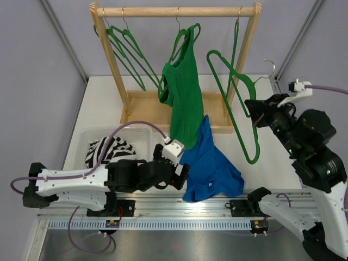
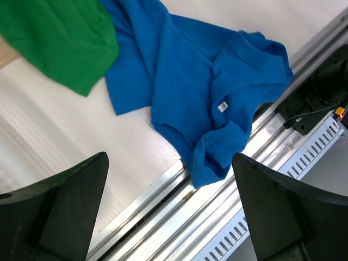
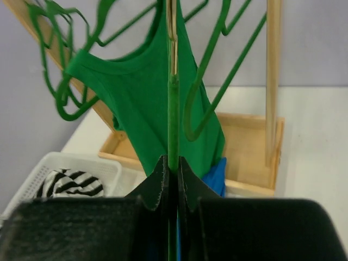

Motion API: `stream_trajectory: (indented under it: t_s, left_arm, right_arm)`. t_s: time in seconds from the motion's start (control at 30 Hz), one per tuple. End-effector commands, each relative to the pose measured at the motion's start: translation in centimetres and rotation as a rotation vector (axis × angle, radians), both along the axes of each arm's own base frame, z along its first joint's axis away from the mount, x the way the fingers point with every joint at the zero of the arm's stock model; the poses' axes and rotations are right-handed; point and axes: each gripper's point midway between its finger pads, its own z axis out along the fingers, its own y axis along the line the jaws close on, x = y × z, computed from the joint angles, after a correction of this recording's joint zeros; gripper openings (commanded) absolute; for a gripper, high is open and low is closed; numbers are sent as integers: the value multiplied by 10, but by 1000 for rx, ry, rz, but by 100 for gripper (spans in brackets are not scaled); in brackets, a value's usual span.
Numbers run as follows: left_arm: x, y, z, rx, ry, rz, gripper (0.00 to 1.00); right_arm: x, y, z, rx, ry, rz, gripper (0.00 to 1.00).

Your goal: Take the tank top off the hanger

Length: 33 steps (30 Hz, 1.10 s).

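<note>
The wooden rack's top bar (image 1: 229, 11) is open beside the end hanger. My right gripper needs to move outward next, hang its bare hanger (image 1: 239, 103) over that part of the bar and let go.
A green tank top (image 1: 185, 103) (image 3: 147, 109) hangs from a green hanger (image 1: 185, 38) on the wooden rack. A blue top (image 1: 212, 168) (image 2: 206, 81) lies crumpled on the table in front of it, free of any hanger. My right gripper (image 1: 254, 111) (image 3: 173, 163) is shut on the thin bar of a bare green hanger (image 1: 239, 103) (image 3: 173, 119), held off the rack at the right. My left gripper (image 1: 182, 169) (image 2: 169, 157) stands wide open just above the blue top's near edge, with nothing between its fingers.
The wooden rack (image 1: 176, 11) stands at the back with two more empty green hangers (image 1: 128, 51) at its left. A white basket (image 1: 89, 136) holding a striped cloth (image 1: 109, 149) sits at the near left. A metal rail (image 1: 217, 209) runs along the table's near edge.
</note>
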Motion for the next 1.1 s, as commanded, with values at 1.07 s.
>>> stream_trajectory:
  t_s: [1.07]
  left_arm:
    - [5, 107, 3, -33, -27, 136, 99]
  right_arm:
    - [236, 45, 61, -266, 18, -265, 0]
